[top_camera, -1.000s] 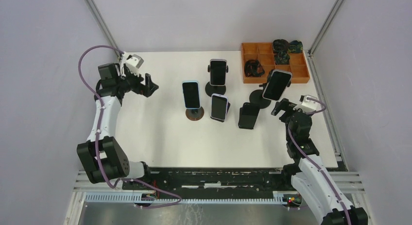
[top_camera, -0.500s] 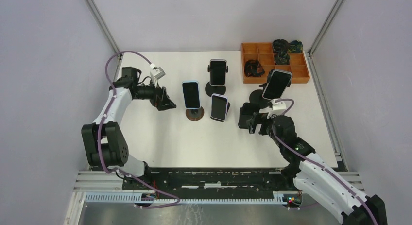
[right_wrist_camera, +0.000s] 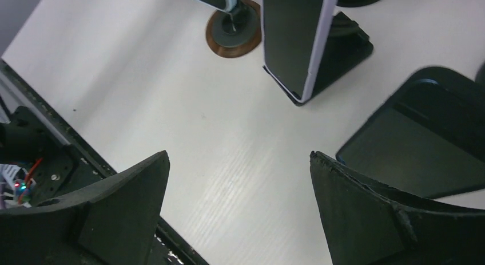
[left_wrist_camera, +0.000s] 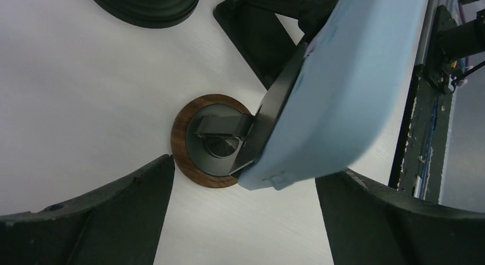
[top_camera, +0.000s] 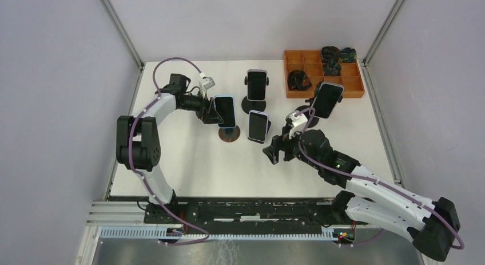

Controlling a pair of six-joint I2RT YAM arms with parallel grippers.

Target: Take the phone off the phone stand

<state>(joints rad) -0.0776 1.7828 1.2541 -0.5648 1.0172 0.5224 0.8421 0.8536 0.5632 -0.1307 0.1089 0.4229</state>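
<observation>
The light blue phone's side edge [top_camera: 218, 108] [left_wrist_camera: 306, 153] is between my open fingers, so my left gripper will move gently a little farther over that edge and close on it.
Several phones stand on stands on the white table. A light blue phone [top_camera: 225, 111] sits on a stand with a round wooden base [top_camera: 229, 134]. My left gripper [top_camera: 210, 111] is open right beside its left edge. In the left wrist view the blue phone's back [left_wrist_camera: 349, 87] tilts over the wooden base [left_wrist_camera: 209, 140], and its lower corner hangs between my open fingers [left_wrist_camera: 86, 219], not gripped. My right gripper [top_camera: 274, 152] is open and empty, low over the table in front of a lavender phone [top_camera: 258, 126], which also shows in the right wrist view [right_wrist_camera: 294, 36].
A phone on a black round stand [top_camera: 257, 84] stands at the back. Another phone [top_camera: 326, 99] stands tilted at the right. An empty black phone [right_wrist_camera: 412, 150] stand sits close to my right finger. An orange tray [top_camera: 350, 86] of dark items sits at the back right.
My left gripper has swung right, up to the light blue phone. My right arm has swept left and towards me, from beside the right phone to in front of the lavender phone.
</observation>
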